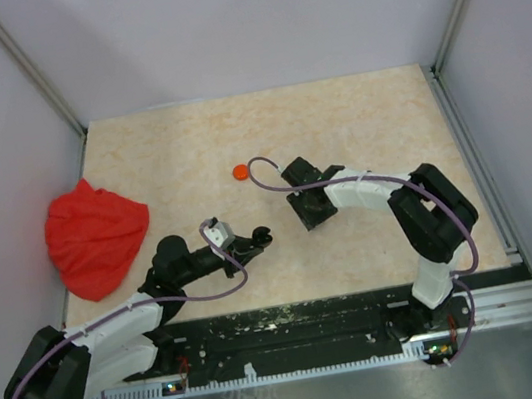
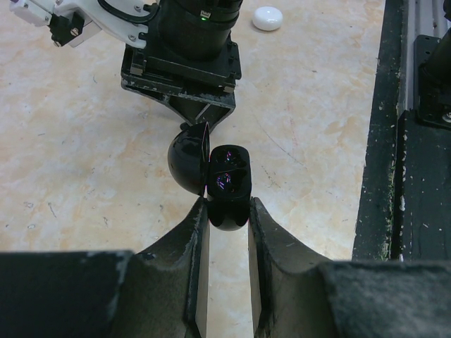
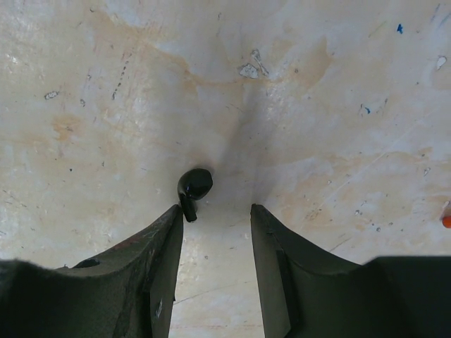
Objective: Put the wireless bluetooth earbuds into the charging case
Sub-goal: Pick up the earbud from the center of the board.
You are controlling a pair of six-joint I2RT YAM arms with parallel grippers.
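My right gripper will next nudge the earbud's stem between my fingers, move forward onto the earbud's head and close. The stem is at the end of one finger, with the head beyond it.
A black charging case (image 2: pixel 229 184) stands with its lid (image 2: pixel 187 165) swung open to the left, showing glossy wells inside. My left gripper (image 2: pixel 227 208) is shut on the case's lower body, and it shows in the top view (image 1: pixel 257 238) near the table's middle. One black earbud (image 3: pixel 194 186) lies on the table just beyond the left fingertip of my right gripper (image 3: pixel 216 211). Its stem is next to that fingertip and the stem's end is between the jaws, which stand open. The right gripper (image 1: pixel 310 209) points down close to the right of the case.
A small orange disc (image 1: pixel 239 172) lies on the table behind both grippers. A white round piece (image 2: pixel 268 17) sits beyond the right gripper. A crumpled red cloth (image 1: pixel 96 237) lies at the left edge. The black base rail (image 1: pixel 305 320) runs along the near edge.
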